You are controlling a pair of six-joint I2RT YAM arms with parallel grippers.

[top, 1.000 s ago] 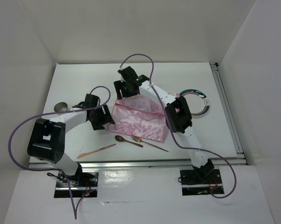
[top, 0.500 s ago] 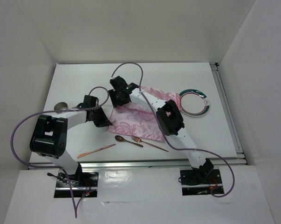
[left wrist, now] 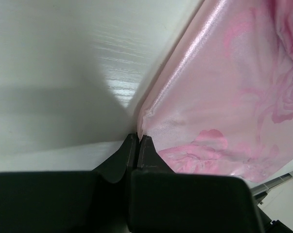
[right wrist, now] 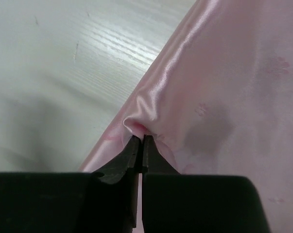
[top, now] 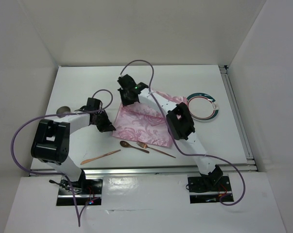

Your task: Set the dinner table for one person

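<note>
Next, the right gripper lifts the mat's fold toward the plate, then lets go of it high up so it drops onto the table's far side (top: 160,83), since the mat lies rumpled.
A shiny pink floral mat (top: 144,124) lies rumpled in the middle of the white dinner table (top: 78,85). My left gripper (top: 111,128) is shut on the mat's near left corner; in the left wrist view the black fingertips (left wrist: 145,141) pinch the cloth edge, and the mat (left wrist: 224,97) spreads away to the right. At the mat's far left corner, my right gripper (top: 125,103) is shut on a small raised fold of the mat (right wrist: 224,87), right at the tip of the right gripper (right wrist: 141,139).
A white plate with a dark green rim (top: 203,107) lies right of the mat. A copper spoon (top: 134,146) and fork (top: 156,149) lie in front of the mat, a copper knife (top: 100,157) near the front left. A small grey round object (top: 63,111) sits at the left edge.
Both grippers have gone from open to shut on the mat. The right gripper has moved to the mat's far left corner. The mat lies about as wide and rumpled as before.
</note>
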